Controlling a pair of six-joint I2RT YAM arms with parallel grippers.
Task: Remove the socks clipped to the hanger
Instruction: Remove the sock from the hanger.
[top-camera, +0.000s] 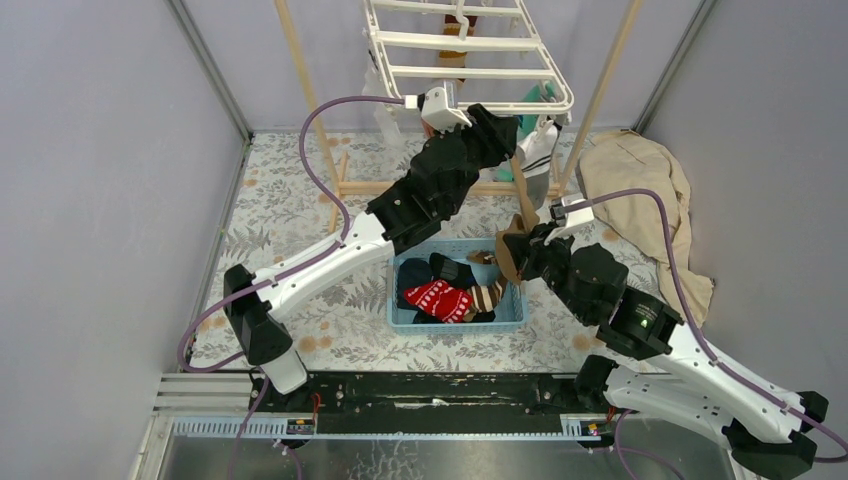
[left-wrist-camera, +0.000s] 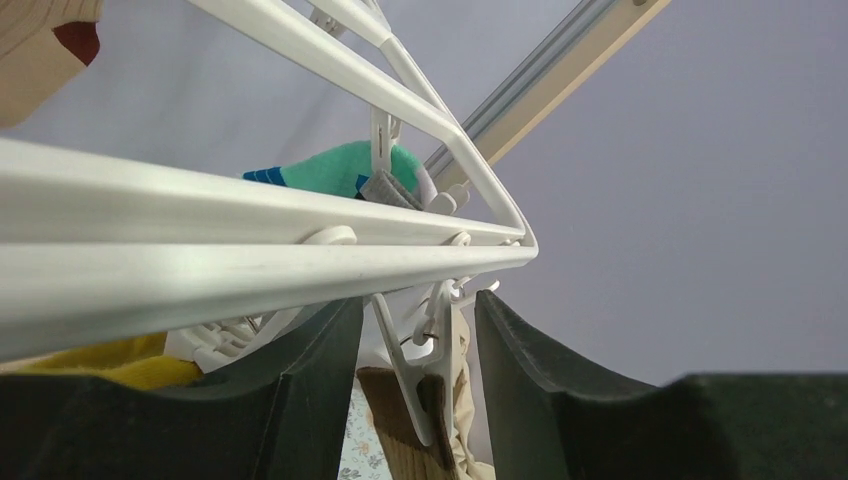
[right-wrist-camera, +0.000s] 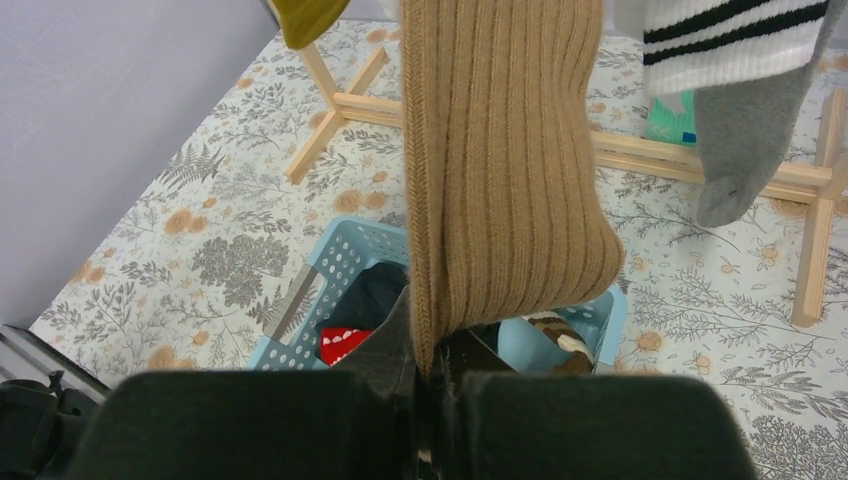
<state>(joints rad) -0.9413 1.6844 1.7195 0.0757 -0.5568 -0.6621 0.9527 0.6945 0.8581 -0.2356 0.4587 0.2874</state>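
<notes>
I will move my right gripper down and to the left in the top view into the blue basket (right-wrist-camera: 347, 335) and release the tan sock (right-wrist-camera: 500, 170), since other socks lie there.
The white hanger (top-camera: 470, 45) hangs at the back; its bars (left-wrist-camera: 250, 250) cross the left wrist view. A tan ribbed sock (right-wrist-camera: 500, 170) hangs from a white clip (left-wrist-camera: 430, 365) at the hanger's near right corner. My left gripper (left-wrist-camera: 418, 390) is open, its fingers on either side of that clip without pressing it. My right gripper (right-wrist-camera: 432, 375) is shut on the tan sock's lower end, above the basket; it also shows in the top view (top-camera: 515, 250). A teal sock (left-wrist-camera: 340, 170), a yellow sock (left-wrist-camera: 110, 365), a white striped sock (right-wrist-camera: 720, 35) and a grey sock stay clipped.
A blue basket (top-camera: 505, 318) on the floral cloth holds red, black, navy and brown-striped socks. The wooden rack's poles (top-camera: 600, 95) and feet (right-wrist-camera: 700, 160) stand behind. A beige cloth (top-camera: 640, 190) lies at the right.
</notes>
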